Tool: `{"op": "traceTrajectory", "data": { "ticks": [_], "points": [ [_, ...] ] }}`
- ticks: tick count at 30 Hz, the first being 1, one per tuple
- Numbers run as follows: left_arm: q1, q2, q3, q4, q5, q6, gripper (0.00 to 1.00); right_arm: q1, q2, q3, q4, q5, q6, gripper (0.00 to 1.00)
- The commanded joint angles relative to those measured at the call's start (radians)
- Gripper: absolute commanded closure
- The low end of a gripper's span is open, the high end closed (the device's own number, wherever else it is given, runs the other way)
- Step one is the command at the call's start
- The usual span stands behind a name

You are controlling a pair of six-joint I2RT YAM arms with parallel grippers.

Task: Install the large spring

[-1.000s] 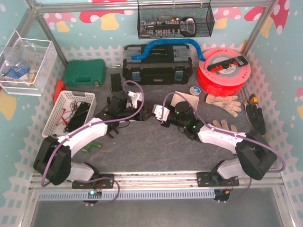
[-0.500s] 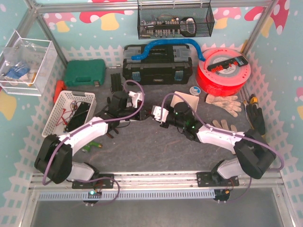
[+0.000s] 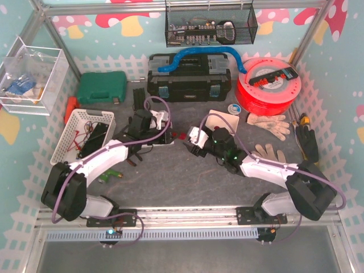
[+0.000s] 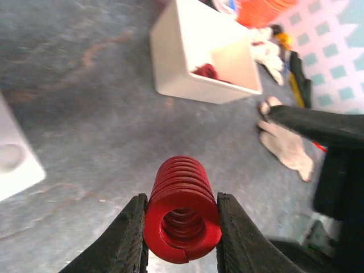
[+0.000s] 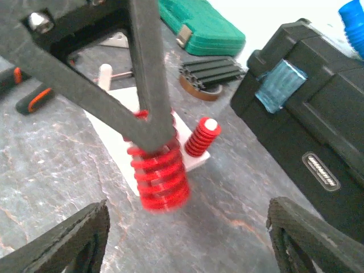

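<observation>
The small spring fills its peg, so the robot's left gripper should next swing past that spring, tip downward and go down to let go over the plate's opposite end.
The large spring (image 4: 182,210) is a thick red coil, held sideways between the two black fingers of my left gripper (image 4: 182,227), which is shut on it just above the grey table. The right wrist view shows the same large spring (image 5: 158,170) hanging from the left fingers (image 5: 149,108) over the edge of a white base plate (image 5: 111,133). On that plate a small red spring (image 5: 202,136) sits on a white peg. My right gripper (image 5: 187,224) stands wide open, apart from the spring, with nothing between its fingers. From above, both grippers meet mid-table around the spring (image 3: 175,136).
A white box (image 4: 193,62) with something red inside lies beyond the spring. A black toolbox (image 3: 189,77), green case (image 3: 101,87) and red spool (image 3: 267,85) line the back. Gloves (image 3: 267,122) lie to the right, a white basket (image 3: 82,133) to the left.
The right gripper has opened, let go of the spring and drawn back to the right. The left gripper has shut on the spring and now holds it alone.
</observation>
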Motion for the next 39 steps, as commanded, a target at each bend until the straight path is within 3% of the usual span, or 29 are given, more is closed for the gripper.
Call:
{"op": "traceTrajectory", "data": {
  "ticks": [1, 7, 14, 24, 39],
  "points": [
    [0.037, -0.028, 0.047, -0.077, -0.158, 0.051, 1.00, 0.002, -0.082, -0.025, 0.005, 0.118, 0.143, 0.04],
    [0.086, 0.001, 0.130, -0.193, -0.351, 0.082, 1.00, 0.002, -0.232, -0.070, -0.036, 0.171, 0.377, 0.00],
    [0.161, 0.058, 0.219, -0.323, -0.531, 0.118, 1.00, 0.000, -0.314, -0.107, -0.059, 0.314, 0.472, 0.00],
    [0.257, 0.144, 0.344, -0.499, -0.634, 0.171, 1.00, 0.000, -0.322, -0.120, -0.077, 0.310, 0.499, 0.00],
    [0.270, 0.264, 0.437, -0.518, -0.639, 0.192, 1.00, 0.000, -0.322, -0.117, -0.093, 0.325, 0.497, 0.00]
  ]
}}
